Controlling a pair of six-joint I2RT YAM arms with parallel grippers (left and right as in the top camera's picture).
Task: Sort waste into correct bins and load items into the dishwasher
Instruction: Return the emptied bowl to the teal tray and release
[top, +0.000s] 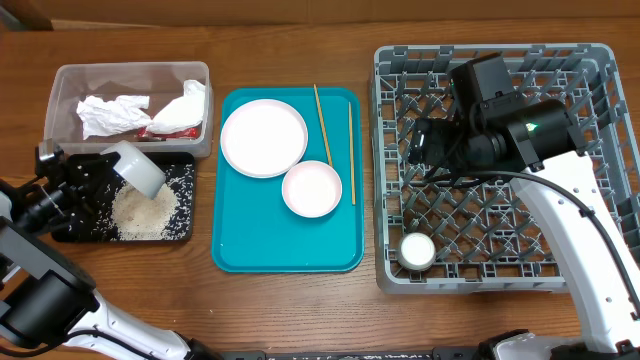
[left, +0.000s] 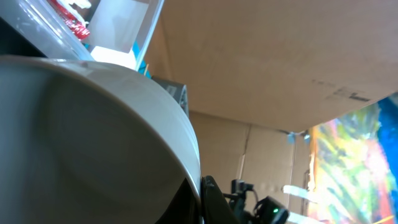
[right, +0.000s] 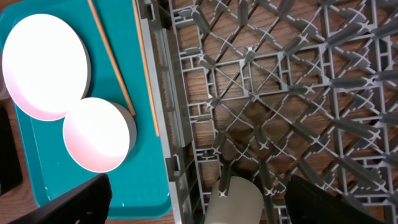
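Observation:
The left gripper levels the bowl next, swings onto the teal tray's bare near corner (top: 258, 226) and releases it, as that corner lies to its right in the overhead view.
My left gripper (top: 108, 168) is shut on the rim of the pale greyish bowl (top: 137, 166) and holds it tilted over the black tray (top: 185, 205), where loose rice (top: 145, 212) lies. The bowl fills the left wrist view (left: 93, 137), with my finger (left: 200, 200) against its rim. The clear tub (top: 60, 85) holds crumpled napkins (top: 110, 112) and a red-marked wrapper (top: 165, 128). My right gripper (top: 428, 148) is open and empty above the grey dish rack (top: 590, 60). A small white cup (top: 417, 250) lies in the rack's front left corner and shows between my fingers (right: 199, 208).
The teal tray (top: 250, 245) between bins and rack holds the round plate (top: 263, 137), a white bowl (top: 311, 188) and two chopsticks (top: 322, 125). They show in the right wrist view too: plate (right: 43, 65), bowl (right: 98, 134), chopsticks (right: 111, 59).

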